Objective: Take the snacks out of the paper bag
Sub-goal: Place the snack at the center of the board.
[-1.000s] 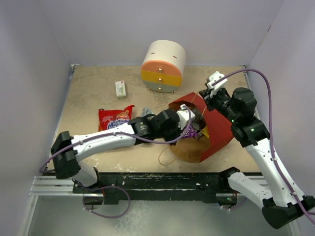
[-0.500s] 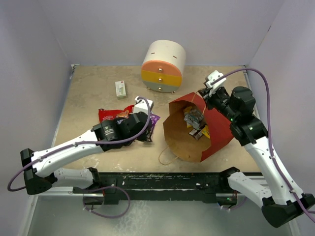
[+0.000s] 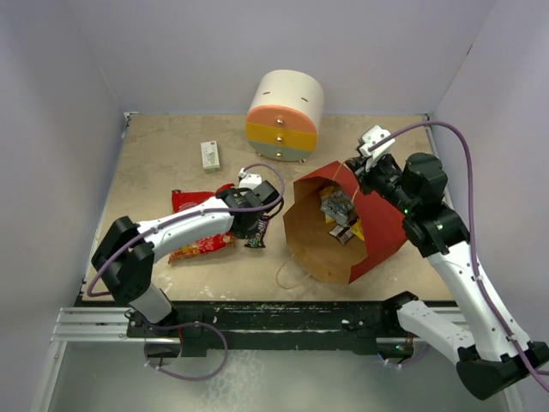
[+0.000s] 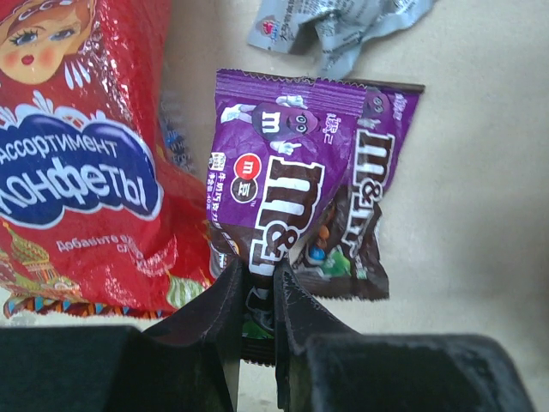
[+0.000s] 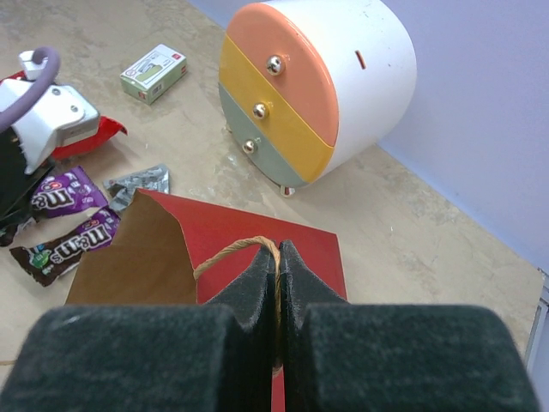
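My left gripper lowers the purple candy packet [image 4: 274,163] between the other M&M's packet and the red candy bag next. The held packet still hangs above the table and overlaps the other M&M's packet in my wrist view.
The paper bag [image 3: 382,232] lies on its side, red outside, its brown mouth facing the arms. My right gripper [image 5: 277,253] is shut on its upper loop handle [image 5: 227,256], near the bag's top edge [image 3: 356,176]. Several small snacks [image 3: 339,213] show inside the bag. My left gripper [image 4: 260,273] is shut on a purple candy packet [image 4: 274,163], left of the bag's mouth [image 3: 255,225]. Just beyond that packet a dark brown packet [image 4: 373,232] lies on the table. The red candy bag [image 4: 77,172] lies to the left, a silver wrapper [image 4: 334,21] further off.
A round white-orange-yellow drawer unit [image 3: 286,105] stands at the back, a small white-green box [image 3: 209,155] to its left. The bag's lower handle [image 3: 290,273] loops onto the table near the front edge. Walls close in on three sides.
My left arm has pulled out of the paper bag's mouth with the purple packet and swung left to the snacks beside the red candy bag. The right arm has held still.
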Available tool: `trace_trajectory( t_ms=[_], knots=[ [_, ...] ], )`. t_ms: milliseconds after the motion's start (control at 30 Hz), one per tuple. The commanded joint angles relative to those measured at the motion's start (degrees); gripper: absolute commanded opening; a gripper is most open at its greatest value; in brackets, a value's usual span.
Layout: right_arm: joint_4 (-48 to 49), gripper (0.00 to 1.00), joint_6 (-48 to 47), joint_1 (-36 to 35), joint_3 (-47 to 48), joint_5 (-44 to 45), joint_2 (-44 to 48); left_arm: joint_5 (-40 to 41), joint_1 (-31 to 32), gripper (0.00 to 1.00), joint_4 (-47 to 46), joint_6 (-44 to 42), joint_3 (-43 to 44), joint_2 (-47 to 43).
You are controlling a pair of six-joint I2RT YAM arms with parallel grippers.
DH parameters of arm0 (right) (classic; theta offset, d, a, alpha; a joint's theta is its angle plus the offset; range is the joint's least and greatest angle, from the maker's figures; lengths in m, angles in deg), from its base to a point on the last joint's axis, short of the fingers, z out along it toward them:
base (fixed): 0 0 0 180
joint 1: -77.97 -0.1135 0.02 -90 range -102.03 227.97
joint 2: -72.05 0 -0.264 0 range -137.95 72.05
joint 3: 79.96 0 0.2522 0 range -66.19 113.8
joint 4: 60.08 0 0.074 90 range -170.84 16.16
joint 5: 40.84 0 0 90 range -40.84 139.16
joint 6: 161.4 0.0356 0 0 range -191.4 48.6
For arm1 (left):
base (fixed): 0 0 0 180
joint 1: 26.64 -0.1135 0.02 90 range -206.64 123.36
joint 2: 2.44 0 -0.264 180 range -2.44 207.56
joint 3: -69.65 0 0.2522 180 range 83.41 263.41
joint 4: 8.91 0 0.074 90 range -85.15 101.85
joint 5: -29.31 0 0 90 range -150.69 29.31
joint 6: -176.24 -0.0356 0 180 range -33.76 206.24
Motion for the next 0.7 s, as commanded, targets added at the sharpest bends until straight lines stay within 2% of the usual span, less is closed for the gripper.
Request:
trace_trajectory(
  t_ms=[0,167,233,500,600,667],
  knots=[
    [0.1,0.0,-0.8,-0.1,0.9,0.9,2.2,-1.8,-2.9,0.0,-4.4,-3.2,0.1,-0.2],
    [0.3,0.0,0.1,0.0,0.0,1.6,2.8,-7.1,-4.9,0.0,-7.8,-4.0,-2.7,2.1],
    [-0.1,0.0,0.3,-0.1,0.1,1.6,2.9,-8.6,-5.2,0.03,-8.4,-3.0,-3.2,3.1],
    [-2.2,0.0,-2.5,0.0,0.4,4.2,3.9,-13.8,-5.6,0.47,-9.4,-1.6,-3.4,3.1],
    [-4.6,0.0,-7.3,0.0,1.6,4.6,3.8,-15.5,-5.6,0.68,-9.1,-1.9,-3.5,-0.4],
    [-6.7,0.0,-11.5,-0.1,2.9,4.2,3.2,-16.2,-5.6,0.77,-8.9,-2.1,-3.7,-3.0]
  ],
)
